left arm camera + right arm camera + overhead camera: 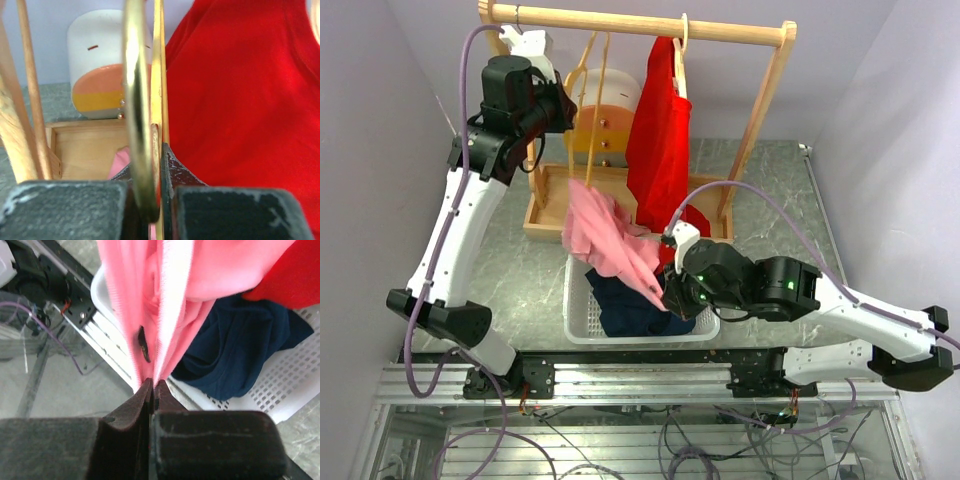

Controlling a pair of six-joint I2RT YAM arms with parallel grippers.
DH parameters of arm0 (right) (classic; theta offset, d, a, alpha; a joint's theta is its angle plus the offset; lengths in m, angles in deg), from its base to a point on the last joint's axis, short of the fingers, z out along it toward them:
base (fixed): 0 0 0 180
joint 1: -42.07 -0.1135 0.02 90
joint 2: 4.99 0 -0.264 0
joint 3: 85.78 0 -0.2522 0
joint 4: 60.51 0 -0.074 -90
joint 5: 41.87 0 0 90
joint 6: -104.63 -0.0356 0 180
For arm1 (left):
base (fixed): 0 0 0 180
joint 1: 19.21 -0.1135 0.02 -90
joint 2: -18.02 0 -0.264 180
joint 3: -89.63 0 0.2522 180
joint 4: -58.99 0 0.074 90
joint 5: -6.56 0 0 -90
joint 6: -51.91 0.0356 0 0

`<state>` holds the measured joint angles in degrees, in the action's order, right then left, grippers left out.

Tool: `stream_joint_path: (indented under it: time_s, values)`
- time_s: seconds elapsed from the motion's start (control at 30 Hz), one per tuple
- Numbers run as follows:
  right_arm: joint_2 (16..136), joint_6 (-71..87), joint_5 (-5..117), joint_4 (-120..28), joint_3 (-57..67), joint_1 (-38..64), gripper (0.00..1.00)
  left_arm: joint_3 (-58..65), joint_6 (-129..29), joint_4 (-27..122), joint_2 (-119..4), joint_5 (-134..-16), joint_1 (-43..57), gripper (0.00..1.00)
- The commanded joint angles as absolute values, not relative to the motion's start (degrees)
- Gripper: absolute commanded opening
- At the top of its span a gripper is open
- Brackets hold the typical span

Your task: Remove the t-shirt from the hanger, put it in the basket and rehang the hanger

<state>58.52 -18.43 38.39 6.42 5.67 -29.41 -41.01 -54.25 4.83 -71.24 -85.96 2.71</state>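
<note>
I need to move the hanger outward to the rack's rod with my left gripper and let it go there, because my fingers still hold the hanger's wood too far back toward my base.
A pink t-shirt (610,235) stretches from the lower end of a wooden hanger (588,95) down to the right, over the white basket (578,312). The hanger is tilted steeply and is not yet hooked on the rack's rod (640,22). My left gripper (567,108) is shut on the hanger; in the left wrist view the hanger's wood (136,100) runs between the fingers (172,165). My right gripper (667,290) is shut on the pink t-shirt's hem (165,295) above the basket's near rim, and the cloth rises taut from its fingertips (142,395).
A red t-shirt (660,140) hangs on a second hanger just right of the first and fills the right of the left wrist view (240,100). Navy clothing (625,305) lies in the basket (300,385). A white and orange container (610,95) stands behind the rack's wooden base (545,205).
</note>
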Motion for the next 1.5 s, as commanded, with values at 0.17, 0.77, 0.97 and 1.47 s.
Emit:
stream_joint_path:
  time_s: [0.17,0.77,0.97,1.47]
  values:
    - [60.6,-20.7,37.0,15.5,5.2,-34.1,0.00,-46.7,-50.5,20.1,-72.9,-83.1,-2.4,0.07]
    - [60.9,-21.6,34.3,13.1,5.3,-34.9,0.00,-56.3,-49.4,23.5,-81.5,-76.9,-5.4,0.07]
    - [61.4,-21.8,34.8,11.4,6.1,-35.0,0.00,-62.4,-49.9,21.8,-86.6,-73.7,-5.7,0.07]
    - [63.5,-21.6,35.0,9.1,5.0,-35.8,0.00,-58.9,-51.4,18.1,-90.8,-71.2,-5.8,0.07]
